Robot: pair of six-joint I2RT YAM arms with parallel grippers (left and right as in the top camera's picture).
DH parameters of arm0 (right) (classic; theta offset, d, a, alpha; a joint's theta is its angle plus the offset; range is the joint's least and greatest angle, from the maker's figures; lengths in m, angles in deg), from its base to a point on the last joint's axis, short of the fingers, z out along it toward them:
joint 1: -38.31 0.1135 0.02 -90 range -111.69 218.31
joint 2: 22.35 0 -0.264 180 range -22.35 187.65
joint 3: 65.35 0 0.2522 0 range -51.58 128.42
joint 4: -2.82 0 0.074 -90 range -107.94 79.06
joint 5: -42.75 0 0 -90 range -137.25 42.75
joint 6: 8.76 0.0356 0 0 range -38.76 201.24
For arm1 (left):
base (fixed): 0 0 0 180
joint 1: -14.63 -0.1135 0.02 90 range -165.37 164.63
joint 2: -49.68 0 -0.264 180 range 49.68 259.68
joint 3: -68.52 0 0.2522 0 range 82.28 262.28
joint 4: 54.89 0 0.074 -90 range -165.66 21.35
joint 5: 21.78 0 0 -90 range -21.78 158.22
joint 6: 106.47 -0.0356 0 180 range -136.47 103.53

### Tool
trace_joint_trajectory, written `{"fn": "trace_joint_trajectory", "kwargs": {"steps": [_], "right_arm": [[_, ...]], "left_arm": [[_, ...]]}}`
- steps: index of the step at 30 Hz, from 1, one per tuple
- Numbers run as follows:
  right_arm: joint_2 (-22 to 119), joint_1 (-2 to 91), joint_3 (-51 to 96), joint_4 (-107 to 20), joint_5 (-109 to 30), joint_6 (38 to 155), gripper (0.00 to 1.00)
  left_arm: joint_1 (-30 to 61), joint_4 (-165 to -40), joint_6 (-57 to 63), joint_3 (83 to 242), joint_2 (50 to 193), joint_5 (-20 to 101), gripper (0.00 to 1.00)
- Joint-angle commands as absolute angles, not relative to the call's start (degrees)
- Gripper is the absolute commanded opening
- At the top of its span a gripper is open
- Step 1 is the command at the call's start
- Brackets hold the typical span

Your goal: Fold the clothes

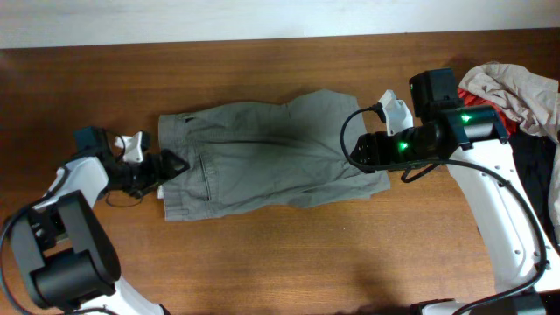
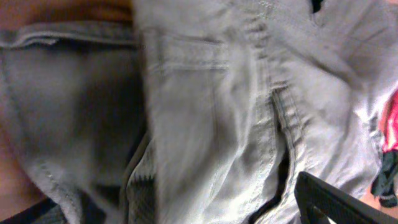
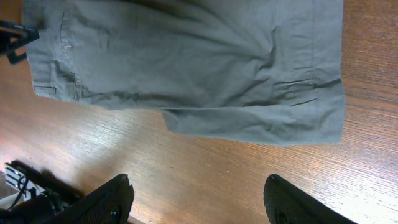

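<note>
The cloth already lies between my left gripper's spread fingers, so next I should push it low toward the right in the overhead view, into the middle of the shorts' waistband.
The grey-olive shorts lie flat and folded lengthwise in the middle of the wooden table, waistband to the left. My left gripper is at the waistband end. In the left wrist view the cloth fills the frame, bunched between the spread jaws; only the right finger shows clearly. My right gripper hovers over the leg end. In the right wrist view its jaws are partly open and empty above bare wood, with the shorts' hem just beyond.
A pile of other garments sits at the right table edge: pale beige, red and black. A bit of red also shows in the left wrist view. The table's far edge meets a white wall.
</note>
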State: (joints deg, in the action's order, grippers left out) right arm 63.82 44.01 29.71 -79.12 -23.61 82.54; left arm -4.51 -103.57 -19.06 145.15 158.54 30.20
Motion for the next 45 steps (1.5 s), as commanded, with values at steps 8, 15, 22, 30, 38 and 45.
{"fn": "trace_joint_trajectory", "kwargs": {"steps": [8, 15, 22, 30, 38, 45], "right_arm": [[62.5, 43.7, 30.4, -79.8, -24.2, 82.8, 0.72], [62.5, 43.7, 30.4, -81.1, -24.2, 82.8, 0.71], [62.5, 43.7, 30.4, -81.3, -24.2, 82.8, 0.71], [62.5, 43.5, 30.4, -81.0, -24.4, 82.8, 0.71], [62.5, 37.2, 30.4, -82.1, -22.6, 86.4, 0.71], [62.5, 33.7, 30.4, -85.1, -20.5, 85.9, 0.71]], "left_arm": [[-1.9, -99.4, -20.6, 144.3, 163.1, 27.3, 0.11], [-4.4, -106.5, -20.4, 151.6, 160.0, 21.1, 0.00], [-7.9, -120.0, -22.9, 166.0, 152.2, 23.7, 0.00], [-5.1, -128.9, -23.9, 182.1, 149.2, 26.7, 0.00], [12.7, -128.9, -23.9, 187.1, 149.7, 40.7, 0.01], [26.6, -127.0, -23.8, 187.1, 157.9, 57.7, 0.01]]}}
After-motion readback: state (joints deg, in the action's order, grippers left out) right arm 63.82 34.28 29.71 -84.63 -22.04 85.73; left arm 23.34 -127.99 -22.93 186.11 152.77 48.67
